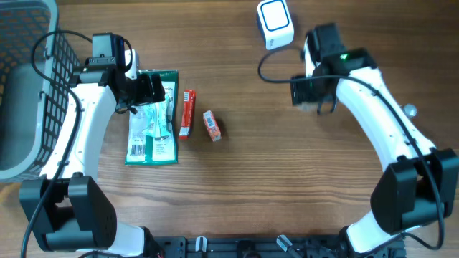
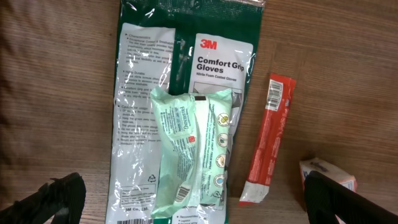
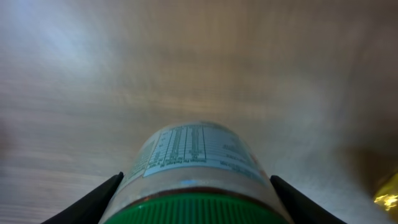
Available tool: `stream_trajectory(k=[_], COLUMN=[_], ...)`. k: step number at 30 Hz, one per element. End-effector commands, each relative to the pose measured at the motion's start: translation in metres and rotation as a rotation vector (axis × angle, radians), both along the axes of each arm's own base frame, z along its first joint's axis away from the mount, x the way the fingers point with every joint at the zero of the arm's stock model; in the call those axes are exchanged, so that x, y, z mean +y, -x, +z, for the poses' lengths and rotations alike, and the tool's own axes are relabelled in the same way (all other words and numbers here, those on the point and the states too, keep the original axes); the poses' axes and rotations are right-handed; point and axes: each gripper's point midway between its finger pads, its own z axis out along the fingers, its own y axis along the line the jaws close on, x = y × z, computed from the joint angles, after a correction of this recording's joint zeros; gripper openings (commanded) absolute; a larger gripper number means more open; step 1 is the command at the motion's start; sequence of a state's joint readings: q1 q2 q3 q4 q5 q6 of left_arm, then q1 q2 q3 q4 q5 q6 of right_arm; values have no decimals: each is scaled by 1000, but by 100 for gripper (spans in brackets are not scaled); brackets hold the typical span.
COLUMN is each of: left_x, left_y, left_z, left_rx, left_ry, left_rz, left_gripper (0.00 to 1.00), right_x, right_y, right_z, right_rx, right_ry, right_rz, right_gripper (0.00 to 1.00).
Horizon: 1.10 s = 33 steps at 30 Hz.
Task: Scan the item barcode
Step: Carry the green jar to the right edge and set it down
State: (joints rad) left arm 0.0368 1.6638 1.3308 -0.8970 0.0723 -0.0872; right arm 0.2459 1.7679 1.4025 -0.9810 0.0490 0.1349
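The wood beneath the raised bottle is bare and open, so the robot should lower its right gripper down to the table and set the bottle on the clear spot below it.
My right gripper is shut on a bottle with a green ribbed cap and a printed table on its label; no barcode shows on it. In the overhead view the right gripper hangs just below and to the right of the white scanner at the table's far edge. My left gripper stands wide open over a green 3M glove pack, on which lies a pale green packet with a small barcode. Its black fingers straddle both packs and hold nothing.
A red stick packet and a small orange-and-white box lie right of the glove pack. A grey plastic basket stands at the left edge. A black cable loops near the scanner. Something yellow shows at the right wrist view's edge.
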Motion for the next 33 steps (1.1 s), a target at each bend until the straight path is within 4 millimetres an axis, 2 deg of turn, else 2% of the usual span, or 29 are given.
stream_trajectory(k=[1, 3, 7, 10, 11, 12, 13, 15, 19, 20, 22, 23, 25, 27, 28, 29, 30, 31, 32, 33], left_x=[3, 3, 3, 3, 3, 3, 3, 3, 3, 3, 3, 3, 3, 3, 3, 3, 3, 3, 3, 3], left_y=[-2, -2, -2, -2, -2, -2, -2, -2, -2, -2, -2, -2, -2, -2, -2, -2, -2, -2, -2, -2], left_z=[8, 8, 8, 8, 8, 8, 8, 8, 8, 8, 8, 8, 8, 8, 8, 8, 8, 8, 8, 8], left_rx=[-22, -22, -22, -22, -22, -22, -22, -22, -22, -22, -22, -22, -22, -22, -22, -22, -22, -22, -22, -22], left_ry=[-7, -7, -7, -7, -7, -7, -7, -7, -7, -7, -7, -7, -7, -7, -7, -7, -7, -7, -7, -7], left_rz=[6, 6, 6, 6, 6, 6, 5, 6, 5, 6, 6, 6, 6, 5, 6, 6, 6, 5, 6, 6], left_gripper=[100, 100, 100, 100, 100, 100, 100, 100, 100, 100, 100, 100, 100, 100, 100, 100, 100, 100, 100, 100], right_x=[-14, -31, -41, -40, -41, -41, -40, -41, -40, -43, -50, -48, -27, -1, 27, 38, 50, 52, 52, 52], right_y=[20, 29, 29, 25, 26, 26, 26, 26, 23, 18, 4, -7, -20, -23, -17, -13, -9, -7, -5, -2], right_z=[-34, -52, -64, -69, -70, -71, -71, -71, -70, -64, -39, -12, 29, 49, 60, 61, 59, 55, 48, 41], right_rx=[65, 68, 38, 13, 12, 13, 14, 14, 1, -19, -79, -129, -184, -214, -204, -188, -161, -137, -107, -80], right_ry=[55, 140, 195, 187, 187, 187, 188, 189, 188, 206, 251, 244, 131, -21, -182, -241, -309, -334, -347, -357], right_rz=[-80, -102, -115, -117, -116, -115, -110, -108, -109, -116, -133, -131, -71, -33, 23, 45, 65, 28, -42, -93], right_gripper=[17, 21, 26, 40, 50, 66, 86, 98, 100, 100, 100, 100, 100, 100, 100, 100, 84, 56, 31, 16])
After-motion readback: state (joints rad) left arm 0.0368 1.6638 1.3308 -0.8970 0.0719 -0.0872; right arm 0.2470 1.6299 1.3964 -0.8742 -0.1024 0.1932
